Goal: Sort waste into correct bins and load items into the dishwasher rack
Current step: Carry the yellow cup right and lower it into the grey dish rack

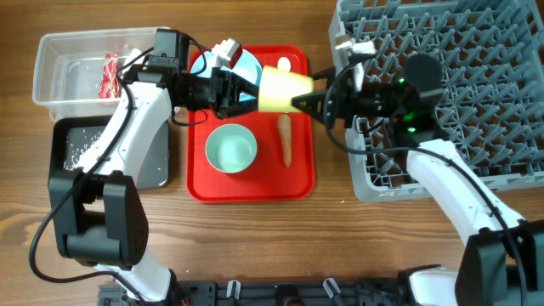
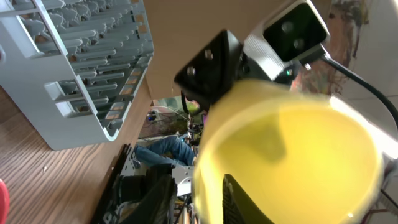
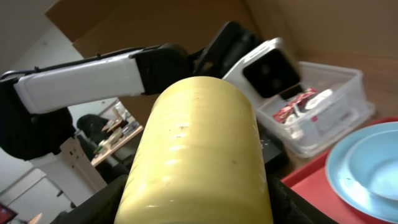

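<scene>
I will next swing my right gripper down into the rack's near corner by the tray and let go of the cup (image 1: 285, 89), because that corner is to the gripper's right in the overhead view.
The yellow cup (image 1: 285, 89) lies on its side in the air above the red tray (image 1: 251, 185), between my two grippers. My right gripper (image 1: 304, 102) is shut on the cup's body (image 3: 199, 155), one finger on each side. My left gripper (image 1: 246, 89) is at the cup's mouth (image 2: 292, 162). It has one finger inside and one outside, with a gap at the wall. On the tray lie a pale bowl (image 1: 231, 147), the carrot (image 1: 286, 140), the white spoon (image 1: 285, 62) and the light-blue plate (image 1: 248, 66). The plate is partly hidden by my left arm.
The grey rack (image 1: 459, 68) stands at the right and also shows in the left wrist view (image 2: 81, 68). The clear bin (image 1: 64, 72) at the far left holds the red wrapper (image 1: 110, 75). The black bin (image 1: 153, 166) in front of it holds white crumbs (image 1: 78, 149).
</scene>
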Robot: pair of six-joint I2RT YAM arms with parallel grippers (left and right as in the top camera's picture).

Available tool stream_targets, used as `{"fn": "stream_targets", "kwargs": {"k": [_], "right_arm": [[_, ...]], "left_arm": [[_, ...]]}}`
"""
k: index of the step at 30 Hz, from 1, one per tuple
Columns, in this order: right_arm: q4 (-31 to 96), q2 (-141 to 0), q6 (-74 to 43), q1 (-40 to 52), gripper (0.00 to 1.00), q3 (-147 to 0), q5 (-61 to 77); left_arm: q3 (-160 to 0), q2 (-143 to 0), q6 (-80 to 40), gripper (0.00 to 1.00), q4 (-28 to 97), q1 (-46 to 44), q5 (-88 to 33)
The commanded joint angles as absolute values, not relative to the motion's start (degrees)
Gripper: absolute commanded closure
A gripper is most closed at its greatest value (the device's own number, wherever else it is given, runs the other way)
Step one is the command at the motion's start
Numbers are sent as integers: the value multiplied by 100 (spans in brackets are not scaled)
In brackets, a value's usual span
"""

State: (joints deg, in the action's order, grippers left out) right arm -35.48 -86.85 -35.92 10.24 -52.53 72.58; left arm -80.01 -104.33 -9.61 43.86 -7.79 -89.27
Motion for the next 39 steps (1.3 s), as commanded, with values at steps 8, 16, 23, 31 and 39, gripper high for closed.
{"fn": "stream_targets", "kwargs": {"k": [8,16,23,31,39], "right_arm": [[-3341,-8711,-3769,-360,57,-5323,7745],[-2987,-8700,-3439,-805,51,-5325,7406],[-1326,-8650,-2477,-812,51,-5328,5813],[1225,-7653,-1669,-810,53,-5933,4327],[5039,-7107,-888,-779,48,-7293,1710]], "left_arm": [[-8095,-10285,-947,60,4388,-805,-7935],[-8090,-10287,-950,55,4397,-805,-4836],[-8090,-10291,-947,52,4528,-805,-3059],[-8090,-10304,-947,50,4650,-805,-2279],[-8086,-10342,-947,46,4652,-805,-2067]]}}
